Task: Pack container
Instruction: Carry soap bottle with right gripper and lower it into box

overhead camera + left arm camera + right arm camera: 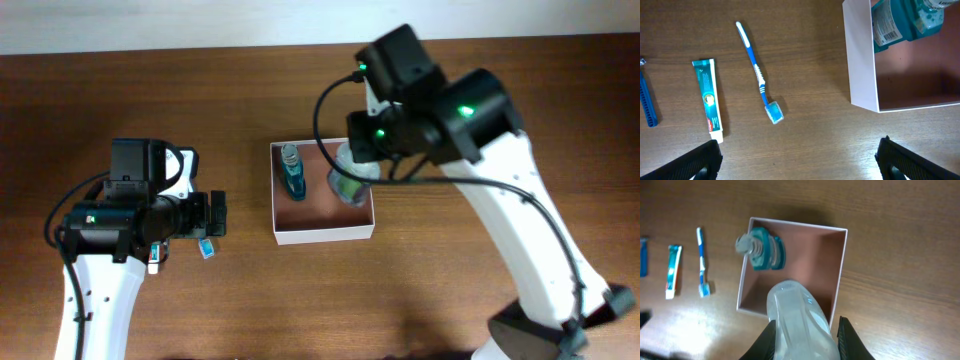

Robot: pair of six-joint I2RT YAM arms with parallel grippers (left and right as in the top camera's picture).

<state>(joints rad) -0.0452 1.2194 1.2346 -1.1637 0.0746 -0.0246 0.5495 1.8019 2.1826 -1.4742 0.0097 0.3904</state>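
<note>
I need to move my right gripper over the container's bare bottom (796, 252) beside the blue bottle next, just to the right of that bottle in the overhead view. Then I need to lower it and let go.
The container (322, 237) is a shallow white-walled box with a reddish-brown inside, at the table's middle; it also shows in the left wrist view (862, 60) and the right wrist view (837, 275). A blue bottle (292, 172) stands upright in its left part (762, 250). My right gripper (806, 326) is shut on a clear bottle (797, 315) and holds it over the container's right part (350, 180). My left gripper (800, 155) is open and empty above bare table, left of the container.
A blue-and-white toothbrush (757, 75), a teal toothpaste tube (707, 97) and a blue comb-like item (647, 100) lie on the wood left of the container. The left arm (120, 225) hides most of them in the overhead view.
</note>
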